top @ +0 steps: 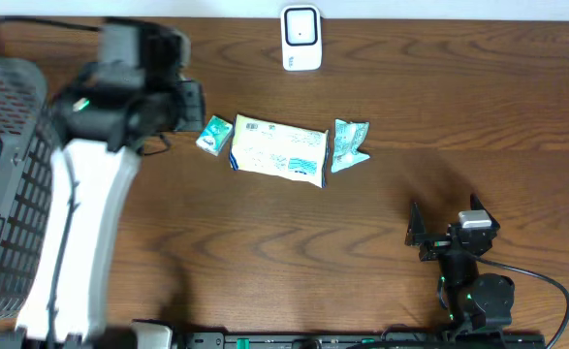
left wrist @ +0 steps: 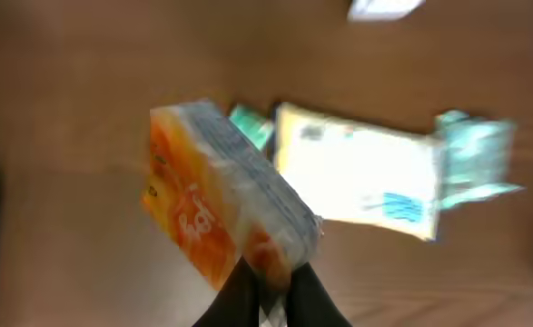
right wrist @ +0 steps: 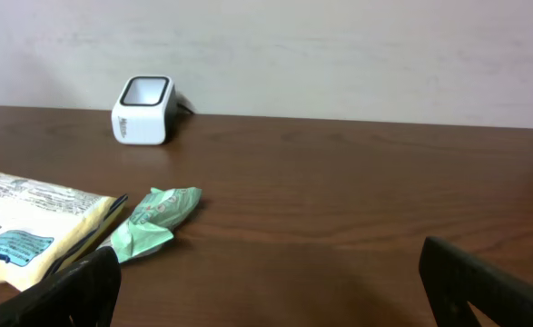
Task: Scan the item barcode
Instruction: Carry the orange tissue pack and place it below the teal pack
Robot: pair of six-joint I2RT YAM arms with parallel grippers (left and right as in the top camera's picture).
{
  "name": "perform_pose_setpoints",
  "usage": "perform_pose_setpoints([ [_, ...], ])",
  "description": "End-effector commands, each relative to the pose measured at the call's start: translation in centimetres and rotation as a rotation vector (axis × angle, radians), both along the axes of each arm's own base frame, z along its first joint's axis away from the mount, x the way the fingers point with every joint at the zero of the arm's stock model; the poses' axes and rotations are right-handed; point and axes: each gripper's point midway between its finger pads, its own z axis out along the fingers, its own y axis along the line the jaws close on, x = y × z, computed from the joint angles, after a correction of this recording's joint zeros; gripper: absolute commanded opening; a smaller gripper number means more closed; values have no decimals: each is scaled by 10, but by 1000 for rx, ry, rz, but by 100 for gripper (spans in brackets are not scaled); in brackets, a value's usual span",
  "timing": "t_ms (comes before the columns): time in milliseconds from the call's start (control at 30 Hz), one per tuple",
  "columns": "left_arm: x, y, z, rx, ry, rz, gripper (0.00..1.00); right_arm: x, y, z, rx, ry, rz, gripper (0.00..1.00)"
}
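My left gripper should next lower toward the bare tabletop on the green-white tissue pack's near side and release the soft orange pack (left wrist: 221, 204), as that clear spot is below it.
In the left wrist view my left gripper (left wrist: 271, 283) is shut on the lower corner of an orange and white soft pack (left wrist: 221, 204), which hangs tilted above the table. From overhead that arm's gripper (top: 179, 103) sits at the upper left and the pack is hidden beneath it. The white barcode scanner (top: 301, 38) stands at the table's far edge; the right wrist view also catches the scanner (right wrist: 143, 109). My right gripper (top: 429, 236) rests open at the front right, nothing between its fingers (right wrist: 77, 291).
A dark mesh basket (top: 8, 184) fills the left side. On the table lie a small green-white box (top: 214, 135), a large yellow-white bag (top: 279, 150) and a teal packet (top: 349, 145), all in a row below the scanner.
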Motion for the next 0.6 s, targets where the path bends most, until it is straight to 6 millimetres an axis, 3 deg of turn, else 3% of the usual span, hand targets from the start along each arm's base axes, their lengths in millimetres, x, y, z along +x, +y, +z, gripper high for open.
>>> perform_pose_setpoints([
  [0, 7, 26, -35, 132, 105, 212, 7, 0, 0, -1, 10, 2, -2, 99],
  [267, 11, 27, -120, 183, 365, 342, 7, 0, 0, -1, 10, 2, -2, 99],
  [567, 14, 18, -183, 246, 512, 315, 8, 0, 0, -1, 10, 2, -2, 99],
])
